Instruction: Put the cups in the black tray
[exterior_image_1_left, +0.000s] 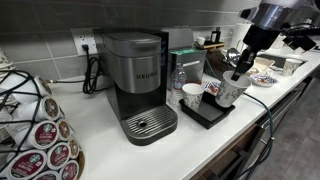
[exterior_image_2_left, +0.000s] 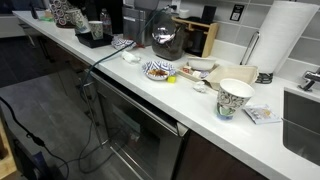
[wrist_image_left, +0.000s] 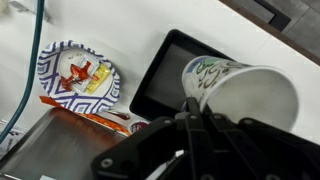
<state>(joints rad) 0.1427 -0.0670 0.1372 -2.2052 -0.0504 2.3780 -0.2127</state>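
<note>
The open bottom of the tray is below my gripper, beside the standing cup. My gripper will next go down toward the tray and let go of the patterned cup's rim over it.
My gripper (exterior_image_1_left: 236, 76) is shut on the rim of a white paper cup with a greyish pattern (exterior_image_1_left: 231, 93). It holds the cup tilted just above the far corner of the black tray (exterior_image_1_left: 207, 117). A second white cup (exterior_image_1_left: 192, 95) stands at the tray's edge nearest the coffee machine. In the wrist view the held cup (wrist_image_left: 240, 90) hangs tilted from my fingers (wrist_image_left: 193, 104), its open mouth towards the camera, over the edge of the tray (wrist_image_left: 165, 75). Another patterned cup (exterior_image_2_left: 235, 98) stands on the counter near the sink.
A Keurig coffee machine (exterior_image_1_left: 138, 80) stands next to the tray, with a clear bottle (exterior_image_1_left: 178, 80) behind it. A rack of coffee pods (exterior_image_1_left: 35, 130) fills the near corner. A patterned paper plate with packets (wrist_image_left: 78, 75) lies beyond the tray. A paper towel roll (exterior_image_2_left: 285, 35) stands by the sink.
</note>
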